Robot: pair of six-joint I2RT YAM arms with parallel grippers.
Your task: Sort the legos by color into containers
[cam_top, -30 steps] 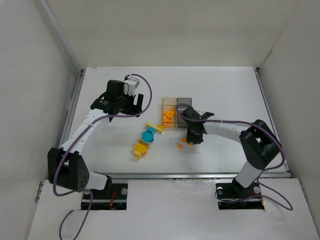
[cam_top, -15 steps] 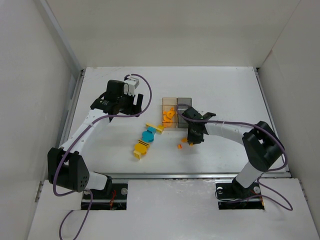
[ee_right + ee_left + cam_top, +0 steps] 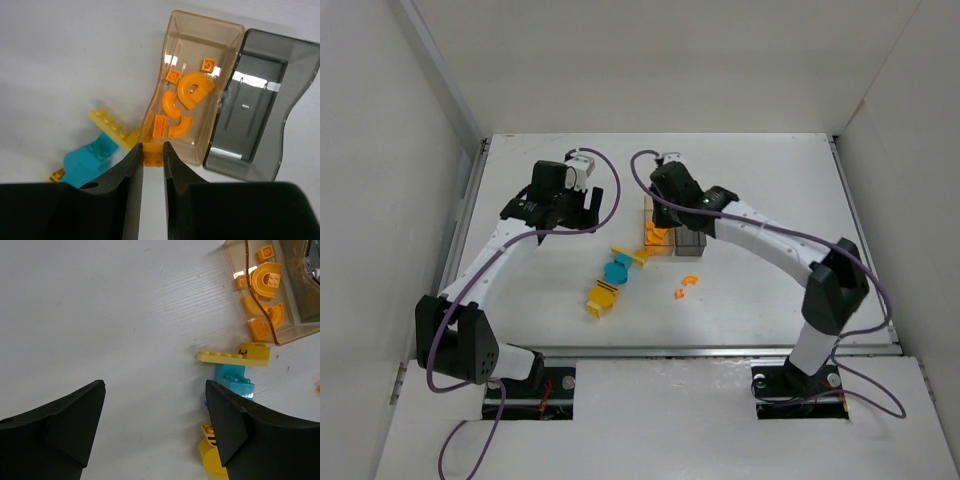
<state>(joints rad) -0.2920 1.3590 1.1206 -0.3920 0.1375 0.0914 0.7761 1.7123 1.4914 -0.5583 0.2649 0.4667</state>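
My right gripper lowers farther in next before it opens, to get the orange brick to the curved pieces in the amber-orange container.
My right gripper [image 3: 153, 150] is shut on a small orange lego brick [image 3: 153, 158]. It hangs above the near end of the amber-orange container [image 3: 206, 20], which holds several orange legos. The smoky grey container [image 3: 265, 75] beside it looks empty. From above, the right gripper [image 3: 665, 200] hovers over the joined containers [image 3: 692, 238]. My left gripper [image 3: 155, 385] stands open over bare table with nothing between its fingers. A yellow plate [image 3: 230, 356], a teal lego [image 3: 234, 382] and a striped yellow lego [image 3: 212, 455] lie to its right.
Two loose orange legos [image 3: 686, 285] lie on the table in front of the containers. The yellow plate [image 3: 630, 255], teal lego [image 3: 616, 270] and striped yellow lego [image 3: 602, 297] form a diagonal row mid-table. White walls enclose the table on three sides.
The right arm rose from the loose orange pieces near the front and swung back over the amber-orange container, carrying an orange brick. The left arm has moved only slightly.
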